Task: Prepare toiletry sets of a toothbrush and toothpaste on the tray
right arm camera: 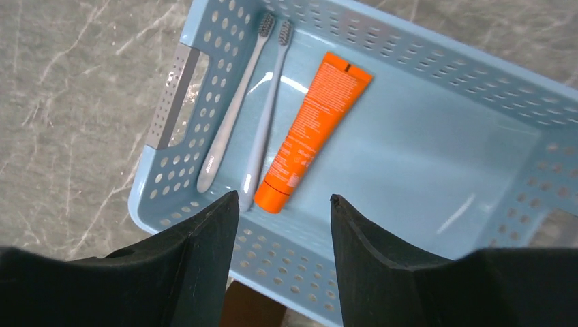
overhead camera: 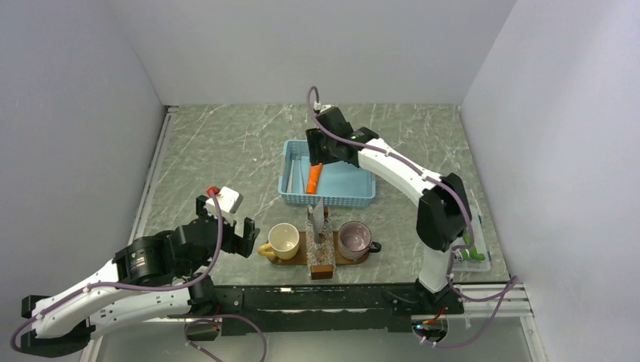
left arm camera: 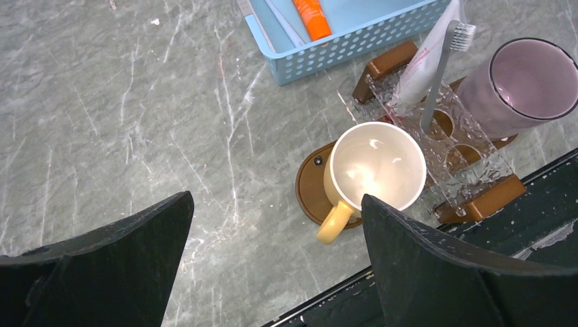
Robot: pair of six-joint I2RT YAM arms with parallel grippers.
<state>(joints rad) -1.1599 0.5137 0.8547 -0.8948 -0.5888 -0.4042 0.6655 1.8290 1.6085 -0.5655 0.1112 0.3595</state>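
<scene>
My right gripper is above the tube-side toothbrush's handle [overhead camera: 303, 174] [right arm camera: 264, 125], which is clear of the basket's side, and will move down and left in the top view onto it.
The dark-brown tray [overhead camera: 290, 259] lies at the near edge and also shows in the left wrist view [left arm camera: 310, 187]. A clear holder [left arm camera: 463, 146] on it holds one upright toothbrush [left arm camera: 439, 75] and a white toothpaste tube [left arm camera: 424, 58]. Two pale toothbrushes [right arm camera: 228, 116] [right arm camera: 266, 116] and an orange toothpaste tube [right arm camera: 313, 129] lie in the light-blue basket [right arm camera: 382, 88]. My right gripper [right arm camera: 285, 201] is open and empty above the left part of the basket. My left gripper [left arm camera: 276, 199] is open and empty over bare table, left of the tray.
A yellow cup [overhead camera: 284, 240] and a purple cup [overhead camera: 354, 239] stand on the tray either side of the holder. The basket [overhead camera: 343, 185] sits just behind the tray. A small clear box [overhead camera: 474, 258] lies at the right by the arm's base. A black rail [left arm camera: 518, 231] edges the table.
</scene>
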